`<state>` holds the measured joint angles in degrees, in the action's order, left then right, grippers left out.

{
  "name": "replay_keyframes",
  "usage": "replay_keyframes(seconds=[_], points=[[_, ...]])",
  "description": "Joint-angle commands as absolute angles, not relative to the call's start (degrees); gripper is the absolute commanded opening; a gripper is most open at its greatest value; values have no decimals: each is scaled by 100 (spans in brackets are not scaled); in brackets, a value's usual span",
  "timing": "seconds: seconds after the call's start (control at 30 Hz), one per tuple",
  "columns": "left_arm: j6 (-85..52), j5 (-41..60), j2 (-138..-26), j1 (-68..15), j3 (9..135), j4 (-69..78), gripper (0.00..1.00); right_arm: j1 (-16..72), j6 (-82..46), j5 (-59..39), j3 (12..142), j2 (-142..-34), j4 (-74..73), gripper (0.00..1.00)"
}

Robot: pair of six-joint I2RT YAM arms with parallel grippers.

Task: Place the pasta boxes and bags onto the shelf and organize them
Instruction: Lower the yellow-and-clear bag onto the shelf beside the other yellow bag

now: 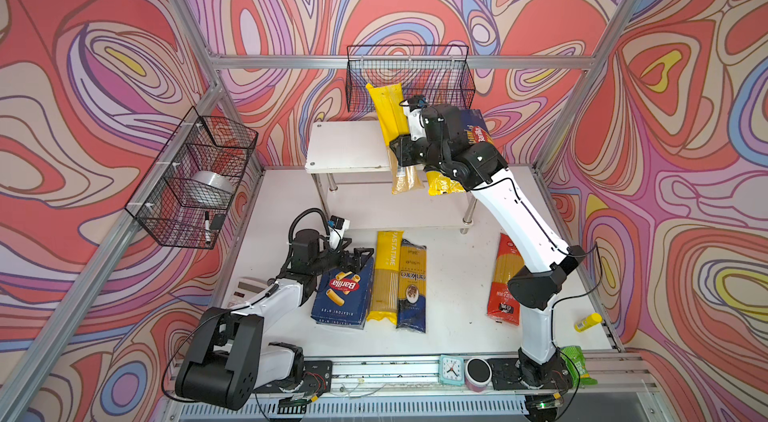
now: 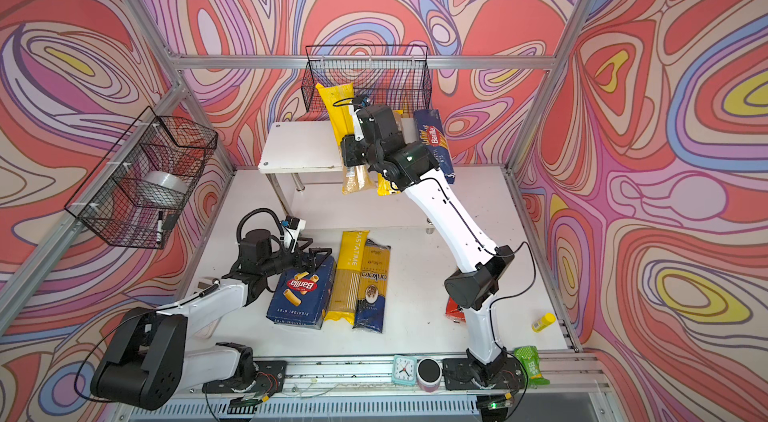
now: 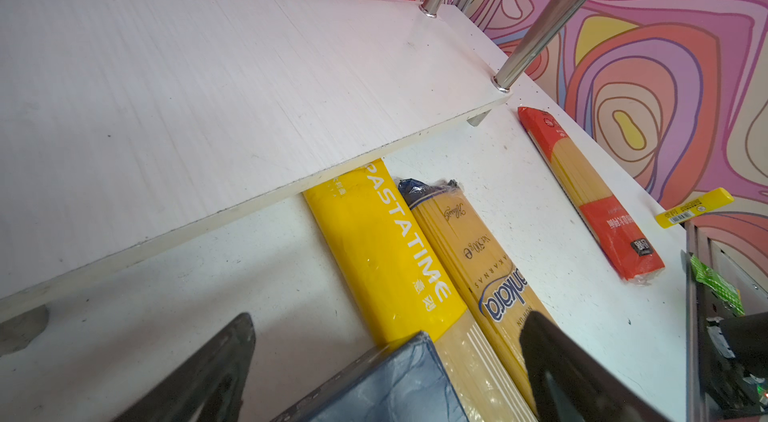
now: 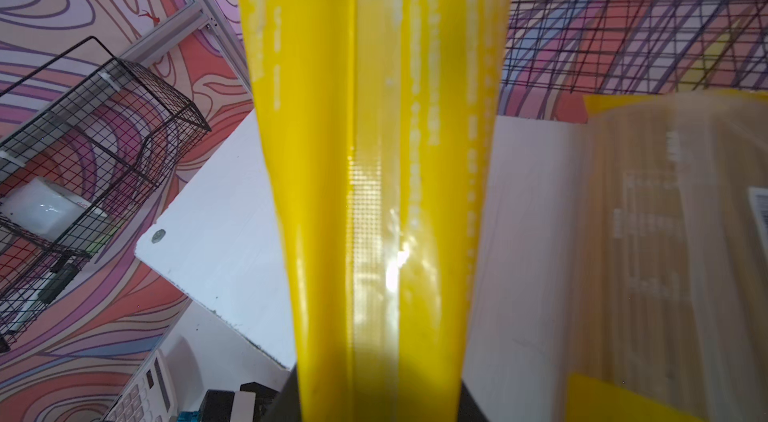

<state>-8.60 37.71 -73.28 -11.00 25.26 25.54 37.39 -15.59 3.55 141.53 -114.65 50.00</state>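
Note:
My right gripper should next move its yellow bag gently outward, toward the lying one, and let it go over the top board's bare strip [image 4: 529,262], because the bag's near end sticks out past the board's front edge.
My right gripper [image 1: 401,148] [image 4: 376,399] is shut on a yellow bag [image 1: 386,112] [image 4: 374,191], held tilted over the shelf's top board [image 1: 345,146] [image 4: 220,212]. Another yellow bag [image 1: 442,185] [image 4: 644,233] and the narrow Spaghetti box [image 2: 434,141] lie on that board to the right. On the table lie the wide rigatoni box [image 1: 343,295], the PASTATIME bag [image 1: 384,274] [image 3: 374,241], the dark blue bag [image 1: 412,287] [image 3: 469,241] and the red bag [image 1: 505,278] [image 3: 590,191]. My left gripper [image 1: 361,258] [image 3: 390,316] is open, its fingers either side of the rigatoni box's far corner [image 3: 395,382].
Black wire baskets hang on the left wall [image 1: 191,179], holding a tape roll and a marker, and on the back wall [image 1: 409,75]. A calculator [image 1: 245,291] lies by the left arm. A clock [image 1: 451,369], a round pot [image 1: 478,374], a green packet [image 1: 577,366] and a yellow stick [image 1: 587,322] line the front right.

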Motion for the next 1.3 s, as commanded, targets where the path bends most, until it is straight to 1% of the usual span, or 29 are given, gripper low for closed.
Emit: replay_keyframes(seconds=[0.0,0.33,0.53,0.6,0.7,0.8,0.83,1.03,1.27], points=[[-827,3870,-7330,-1139,2672,2522,100,3683,-1450,769,14462,-11442,4240,0],[-804,3828,-7299,-1135,2654,2491,100,3547,-1554,870,14491,-11626,4290,1],[-817,3816,-7286,-1136,2654,2490,100,3476,-1651,836,14329,-11627,4253,12],[-817,3817,-7277,-1135,2654,2493,100,3464,-1676,844,14285,-11618,4237,20],[-809,3814,-7269,-1139,2654,2479,100,3454,-1696,843,14251,-11628,4232,25],[-809,3808,-7277,-1142,2654,2487,100,3440,-1714,853,14247,-11623,4242,37],[-821,3831,-7286,-1137,2654,2495,100,3437,-1707,877,14247,-11628,4259,40],[-844,3830,-7313,-1134,2654,2527,100,3443,-1811,984,14269,-11695,4432,47],[-844,3867,-7348,-1131,2672,2531,100,3439,-1894,861,14381,-11794,4598,53]])
